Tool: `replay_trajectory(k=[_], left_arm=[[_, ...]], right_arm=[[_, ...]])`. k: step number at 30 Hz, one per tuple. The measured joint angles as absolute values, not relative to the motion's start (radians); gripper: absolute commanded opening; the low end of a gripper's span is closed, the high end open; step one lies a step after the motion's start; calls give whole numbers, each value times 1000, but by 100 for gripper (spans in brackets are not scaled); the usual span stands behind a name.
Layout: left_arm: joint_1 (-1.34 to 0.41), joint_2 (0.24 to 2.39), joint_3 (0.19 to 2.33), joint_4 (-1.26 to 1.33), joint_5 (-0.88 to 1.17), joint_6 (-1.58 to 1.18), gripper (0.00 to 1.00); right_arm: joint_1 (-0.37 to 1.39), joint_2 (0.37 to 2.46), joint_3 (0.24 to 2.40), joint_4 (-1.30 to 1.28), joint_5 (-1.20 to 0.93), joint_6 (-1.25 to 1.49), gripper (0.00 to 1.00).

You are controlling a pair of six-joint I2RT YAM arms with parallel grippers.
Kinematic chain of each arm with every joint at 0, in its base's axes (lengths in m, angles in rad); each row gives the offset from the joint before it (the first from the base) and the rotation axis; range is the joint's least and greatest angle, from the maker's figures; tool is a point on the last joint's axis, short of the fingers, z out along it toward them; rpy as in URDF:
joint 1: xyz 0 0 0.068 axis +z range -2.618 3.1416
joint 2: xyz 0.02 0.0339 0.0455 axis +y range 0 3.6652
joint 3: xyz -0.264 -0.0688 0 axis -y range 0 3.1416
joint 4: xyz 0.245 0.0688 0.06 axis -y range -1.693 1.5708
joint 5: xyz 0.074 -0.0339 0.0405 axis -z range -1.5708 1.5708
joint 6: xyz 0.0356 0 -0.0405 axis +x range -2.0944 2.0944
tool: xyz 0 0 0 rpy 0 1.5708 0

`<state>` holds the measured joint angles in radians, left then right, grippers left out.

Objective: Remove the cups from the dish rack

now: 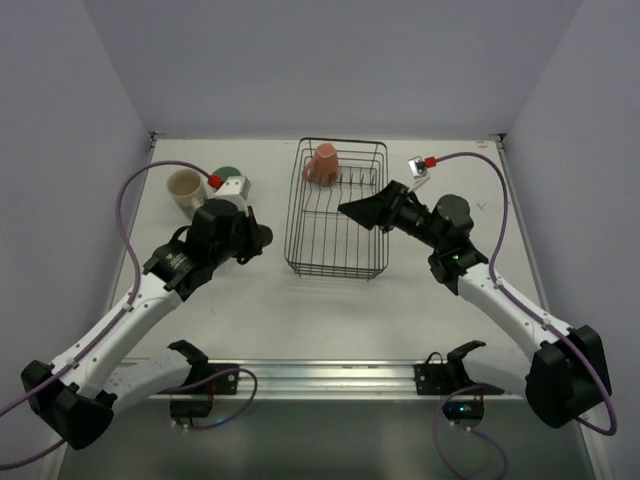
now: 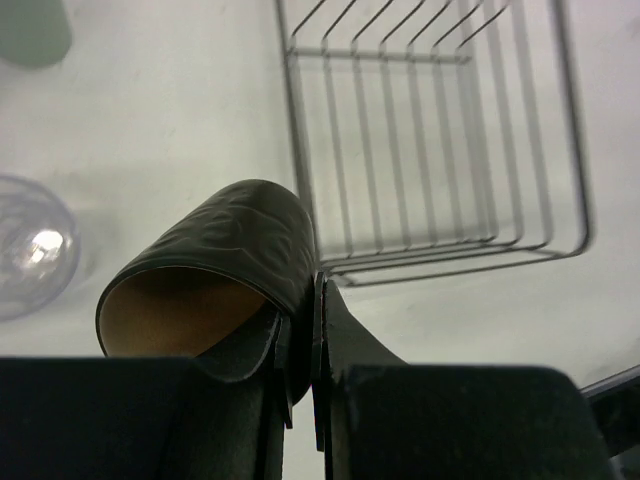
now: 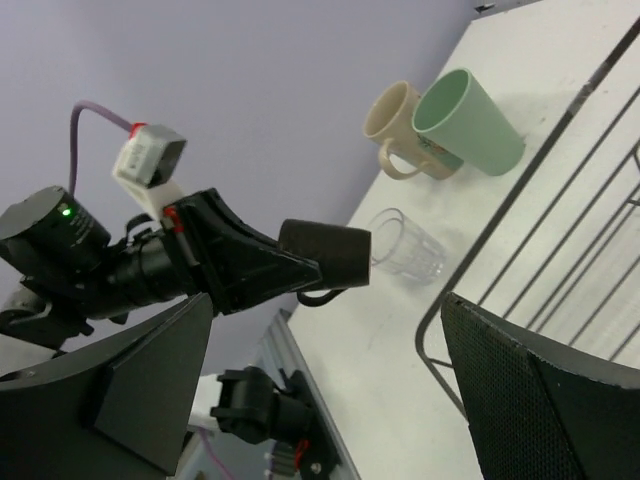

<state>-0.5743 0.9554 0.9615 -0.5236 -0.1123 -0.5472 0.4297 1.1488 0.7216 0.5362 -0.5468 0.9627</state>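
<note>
The small black mug comes down with my left gripper next for release on the open table (image 1: 260, 258) (image 2: 188, 290) beside the clear glass. Then the gripper draws back.
The dark wire dish rack (image 1: 330, 255) stands at the table's middle, with the salmon-pink mug (image 1: 322, 163) upside down at its far end. My left gripper (image 1: 255, 240) is left of the rack, shut on the rim wall of the small black mug (image 2: 215, 260), which lies tilted with its brown inside showing. The black mug also shows in the right wrist view (image 3: 325, 255). My right gripper (image 1: 350, 208) is open and empty over the rack's right side. The cream cup (image 1: 185, 188), mint-green tumbler (image 3: 470, 120) and one clear glass (image 3: 405, 245) are on the table, left of the rack.
The rack's near left corner (image 2: 320, 265) is close beside the held mug. The clear glass (image 2: 30, 245) lies just left of my left gripper. White walls close in the back and sides. A metal rail (image 1: 320, 375) runs along the near edge.
</note>
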Motion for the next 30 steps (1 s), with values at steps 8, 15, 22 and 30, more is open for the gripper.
replay_trajectory(k=[8,15,22,30], left_arm=[[-575,1120,918,-698,-163,-525,0],[-575,1240,912,-742,-198,-479,0],[-575,1363,912,-720,-208,-443,1],[-575,1439,912,-680,-226,-407,25]], right_arm=[[430,1095,752,370,-505,831,99],[430,1090,759,301,-480,777,99],[444,1100,799,235,-436,710,99],[498,1182,871,165,-345,614,99]])
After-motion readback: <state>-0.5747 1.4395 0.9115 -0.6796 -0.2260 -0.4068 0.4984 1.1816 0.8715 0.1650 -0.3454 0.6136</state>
